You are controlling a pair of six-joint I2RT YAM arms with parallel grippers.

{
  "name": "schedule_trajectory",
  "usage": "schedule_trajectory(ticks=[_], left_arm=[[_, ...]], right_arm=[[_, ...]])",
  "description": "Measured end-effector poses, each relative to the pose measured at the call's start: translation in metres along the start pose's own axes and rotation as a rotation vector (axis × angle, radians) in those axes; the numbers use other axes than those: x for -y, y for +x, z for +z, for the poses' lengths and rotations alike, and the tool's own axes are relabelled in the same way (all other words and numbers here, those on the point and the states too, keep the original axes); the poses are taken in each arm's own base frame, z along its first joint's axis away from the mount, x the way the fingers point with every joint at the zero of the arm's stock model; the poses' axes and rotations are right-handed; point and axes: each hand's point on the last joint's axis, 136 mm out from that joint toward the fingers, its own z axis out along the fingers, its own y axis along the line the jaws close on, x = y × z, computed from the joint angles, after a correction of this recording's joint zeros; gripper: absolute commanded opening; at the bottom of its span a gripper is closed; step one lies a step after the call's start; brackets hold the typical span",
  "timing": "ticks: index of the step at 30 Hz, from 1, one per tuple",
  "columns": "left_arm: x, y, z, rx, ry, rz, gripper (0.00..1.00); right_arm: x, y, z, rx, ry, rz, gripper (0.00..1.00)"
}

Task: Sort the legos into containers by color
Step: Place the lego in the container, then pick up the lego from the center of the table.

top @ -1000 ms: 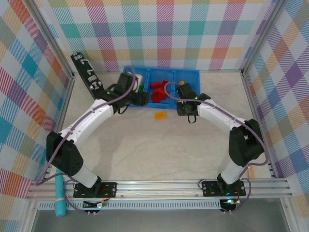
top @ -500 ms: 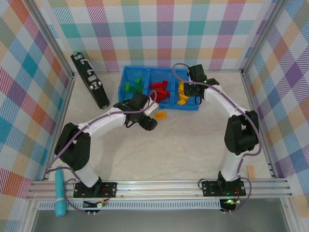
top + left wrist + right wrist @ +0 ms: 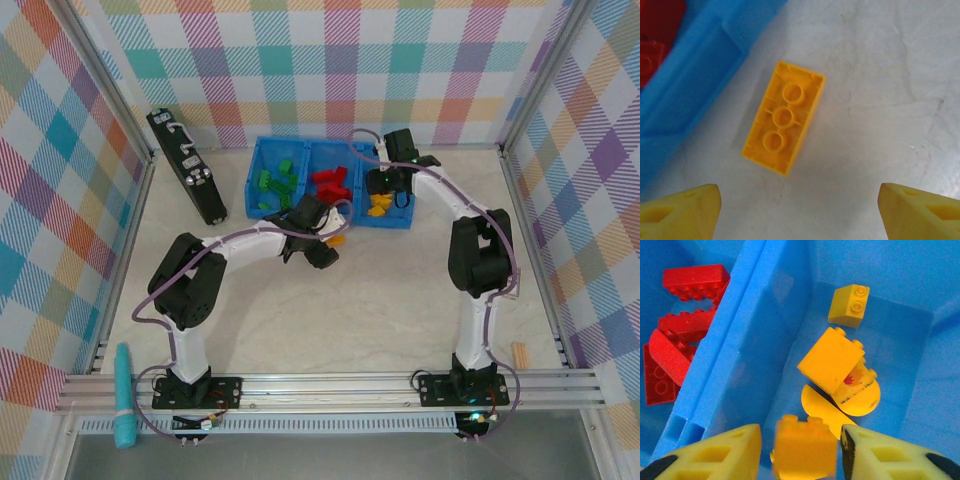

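Note:
I will lower my left gripper next and then close it across the long sides of the upturned orange brick, which lies below its parted fingers.
The blue tray point(image 3: 330, 146) holds green legos point(image 3: 275, 182) on the left, red legos point(image 3: 330, 185) in the middle and yellow legos point(image 3: 380, 207) on the right. One orange brick point(image 3: 784, 117) lies upside down on the table just in front of the tray point(image 3: 690, 75). My left gripper point(image 3: 799, 200) hovers over it, open and empty, also seen from above point(image 3: 322, 250). Over the yellow compartment point(image 3: 920, 370), my right gripper point(image 3: 801, 450) has its jaws parted. A blurred orange brick point(image 3: 805, 450) sits loose between them, clear of the left finger.
A long black bar point(image 3: 187, 165) leans at the back left. A teal cylinder point(image 3: 122, 395) lies across the front rail on the left. A small wooden piece point(image 3: 520, 352) lies by the right rail. Checked walls close in three sides.
My left gripper left the tray's left end and came over the orange brick on the table, opening wider. My right gripper carried a brick to the yellow compartment and parted its jaws.

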Motion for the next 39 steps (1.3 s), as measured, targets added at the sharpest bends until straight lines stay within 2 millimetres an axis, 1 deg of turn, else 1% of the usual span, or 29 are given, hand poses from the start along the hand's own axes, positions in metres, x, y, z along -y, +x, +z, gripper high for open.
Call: schedule_trajectory(ticks=[4, 9, 16, 22, 25, 27, 31, 35, 39], left_arm=[[-0.005, -0.004, 0.007, 0.009, -0.022, 0.028, 0.82], [-0.006, -0.007, 0.025, 0.002, -0.019, 0.051, 0.82], [-0.008, -0.014, 0.043, -0.001, -0.013, 0.074, 0.81], [-0.006, -0.021, 0.051, -0.006, 0.011, 0.075, 0.75], [-0.001, -0.02, 0.057, -0.021, 0.038, 0.073, 0.7], [0.0, -0.02, 0.056, -0.029, 0.05, 0.072, 0.66], [0.006, -0.018, 0.058, -0.041, 0.083, 0.054, 0.52], [0.012, -0.016, 0.057, -0.05, 0.117, 0.031, 0.37], [0.015, -0.016, 0.057, -0.053, 0.128, 0.003, 0.29]], right_arm=[[0.001, 0.0, 0.003, -0.001, -0.008, -0.003, 0.54], [0.003, -0.001, 0.003, -0.001, -0.007, -0.01, 0.56], [0.006, 0.0, 0.002, -0.002, 0.002, -0.013, 0.58], [0.008, -0.004, -0.003, 0.009, 0.016, -0.025, 0.59], [0.008, -0.009, -0.011, 0.028, 0.02, -0.036, 0.6], [0.009, -0.014, -0.018, 0.044, 0.025, -0.041, 0.6], [0.013, -0.019, -0.029, 0.067, 0.036, -0.039, 0.6], [0.018, -0.015, -0.03, 0.062, 0.047, -0.037, 0.6], [0.024, -0.006, -0.026, 0.043, 0.058, -0.04, 0.6]])
